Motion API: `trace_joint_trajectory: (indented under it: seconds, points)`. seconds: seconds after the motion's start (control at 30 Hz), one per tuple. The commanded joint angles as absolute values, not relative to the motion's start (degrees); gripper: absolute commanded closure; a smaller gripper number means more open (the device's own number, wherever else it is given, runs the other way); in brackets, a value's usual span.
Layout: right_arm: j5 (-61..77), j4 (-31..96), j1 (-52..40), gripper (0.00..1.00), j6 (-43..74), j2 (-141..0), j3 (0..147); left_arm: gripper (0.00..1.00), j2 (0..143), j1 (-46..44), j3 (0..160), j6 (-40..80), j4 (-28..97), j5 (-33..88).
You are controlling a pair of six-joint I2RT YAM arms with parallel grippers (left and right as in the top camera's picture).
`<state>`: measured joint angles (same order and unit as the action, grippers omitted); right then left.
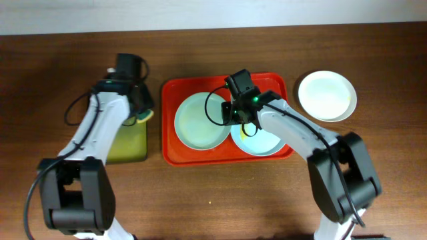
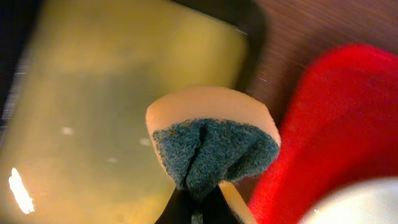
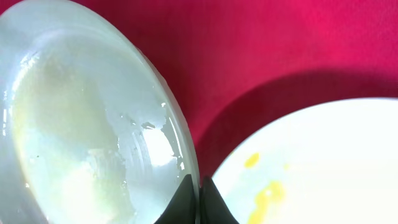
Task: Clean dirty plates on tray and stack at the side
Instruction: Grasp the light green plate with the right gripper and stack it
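Observation:
The robot's right gripper should next go up, to the right in the overhead view, then down onto the third pale plate (image 1: pixel 327 96) to let go, since that plate is off the tray.
The red tray (image 1: pixel 172 143) holds two plates. A pale mint-blue plate (image 1: pixel 197 123) lies on its left half and a white plate (image 1: pixel 263 141) with yellow smears on its right half. My right gripper (image 1: pixel 235 115) is shut on the right rim of the mint plate. In the right wrist view the jaws (image 3: pixel 200 193) pinch that rim, the wet-looking mint plate (image 3: pixel 81 130) rises at the left, and the smeared white plate (image 3: pixel 323 168) lies on the tray (image 3: pixel 280 43). My left gripper (image 1: pixel 142 112) is shut on a sponge (image 2: pixel 211 140) with a green scrubbing side.
A third pale plate (image 1: pixel 327 95) sits on the wooden table to the right of the red tray. A yellow-green tray (image 1: pixel 127 143) with a black rim lies left of the red tray, under the left gripper. It also shows in the left wrist view (image 2: pixel 93 93).

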<state>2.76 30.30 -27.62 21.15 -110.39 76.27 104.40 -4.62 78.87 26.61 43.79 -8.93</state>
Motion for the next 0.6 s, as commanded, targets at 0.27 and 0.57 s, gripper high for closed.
trace_joint_trajectory:
  seconds: [0.27,0.57]
  points:
    - [-70.65,26.09,-49.78,0.96,-9.21,-100.82,77.34,1.0,103.37,1.98,79.18,26.28,45.19,-6.59]
    - [-78.5,-3.73,-57.04,0.96,-55.27,-100.82,77.34,1.0,103.37,1.65,78.94,26.3,45.5,-5.32]
